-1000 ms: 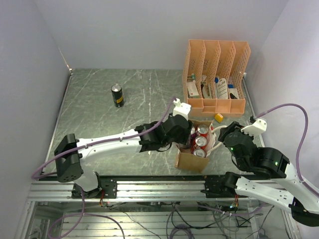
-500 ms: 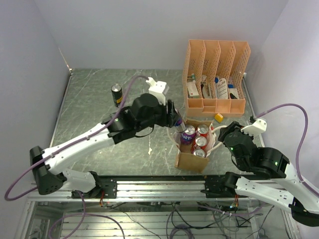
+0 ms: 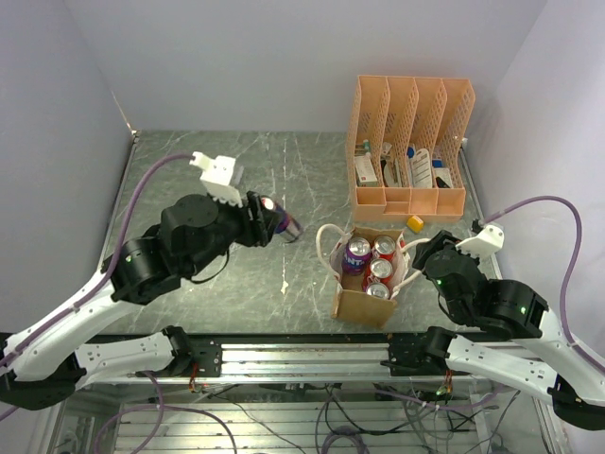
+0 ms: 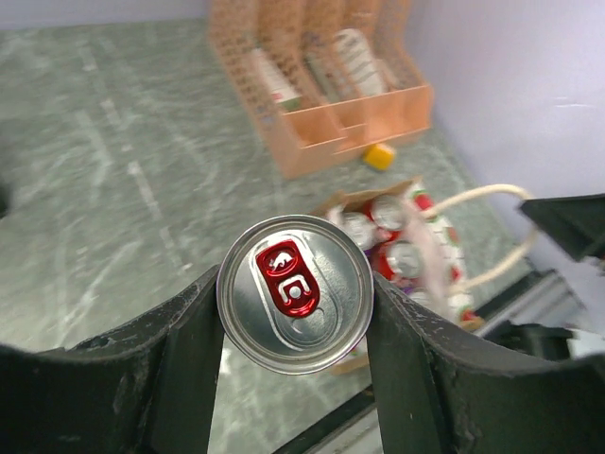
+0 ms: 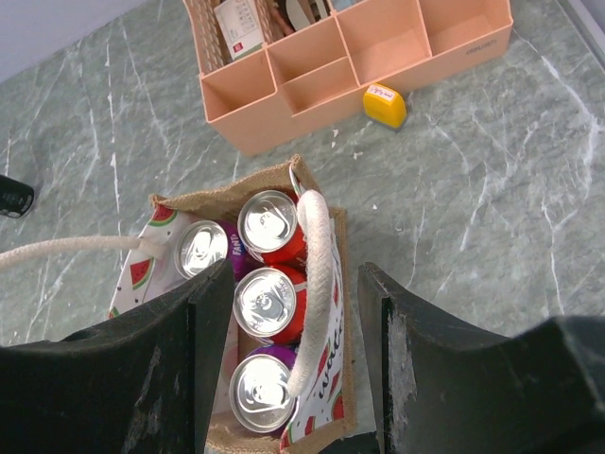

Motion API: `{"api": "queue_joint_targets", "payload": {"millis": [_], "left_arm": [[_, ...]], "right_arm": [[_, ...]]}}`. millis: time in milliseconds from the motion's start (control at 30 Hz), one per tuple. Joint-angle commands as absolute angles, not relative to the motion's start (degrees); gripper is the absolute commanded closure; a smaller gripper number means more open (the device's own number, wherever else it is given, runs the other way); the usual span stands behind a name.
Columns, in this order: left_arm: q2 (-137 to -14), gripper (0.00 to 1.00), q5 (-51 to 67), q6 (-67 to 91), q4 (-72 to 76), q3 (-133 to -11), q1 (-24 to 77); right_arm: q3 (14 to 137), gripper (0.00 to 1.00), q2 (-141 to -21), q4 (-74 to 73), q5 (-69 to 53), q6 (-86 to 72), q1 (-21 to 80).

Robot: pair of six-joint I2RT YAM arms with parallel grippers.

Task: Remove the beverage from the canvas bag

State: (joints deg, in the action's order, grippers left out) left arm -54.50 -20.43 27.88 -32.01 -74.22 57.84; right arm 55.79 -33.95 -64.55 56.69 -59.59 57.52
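Observation:
I need to move my left gripper down toward the left in its wrist view next to let go of the can, because bare tabletop by the dark object (image 4: pixel 36 263) is there, below the gripper.
My left gripper (image 3: pixel 272 219) is shut on a purple beverage can (image 3: pixel 281 220) and holds it in the air left of the canvas bag (image 3: pixel 361 305). In the left wrist view the can's silver top with a red tab (image 4: pixel 295 293) sits clamped between both fingers (image 4: pixel 194 369). The tan bag with white rope handles (image 5: pixel 317 274) stands on the table and holds several more cans (image 5: pixel 269 301). My right gripper (image 5: pixel 295 322) is open and empty, hovering just above the bag's right side, and shows in the top view (image 3: pixel 421 263).
A peach-orange file organizer (image 3: pixel 408 132) with packets stands behind the bag. A small yellow object (image 3: pixel 415 223) lies between them. Walls close the table on the left, back and right. A dark object (image 4: pixel 3 200) shows at the left wrist view's left edge.
My left gripper has lifted the purple can out of the bag and carried it up and to the left. The right arm and the bag have not moved.

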Motion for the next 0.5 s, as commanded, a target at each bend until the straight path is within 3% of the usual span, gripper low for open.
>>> {"api": "queue_joint_targets", "payload": {"millis": [0, 167, 467], "left_arm": [[-50.0, 0.93, -36.1, 29.0, -38.0, -69.5, 57.6], [-45.7, 0.93, -49.9, 29.1, -36.9, -61.5, 57.5], [-52.7, 0.93, -53.7, 25.4, -32.8, -58.4, 51.2]], "right_arm": [[55.4, 0.45, -34.5, -63.9, 56.7, -59.3, 57.8], [55.5, 0.45, -34.9, -63.7, 56.5, -59.1, 57.8], [55.5, 0.45, -34.6, -63.7, 56.3, -59.0, 57.8]]}}
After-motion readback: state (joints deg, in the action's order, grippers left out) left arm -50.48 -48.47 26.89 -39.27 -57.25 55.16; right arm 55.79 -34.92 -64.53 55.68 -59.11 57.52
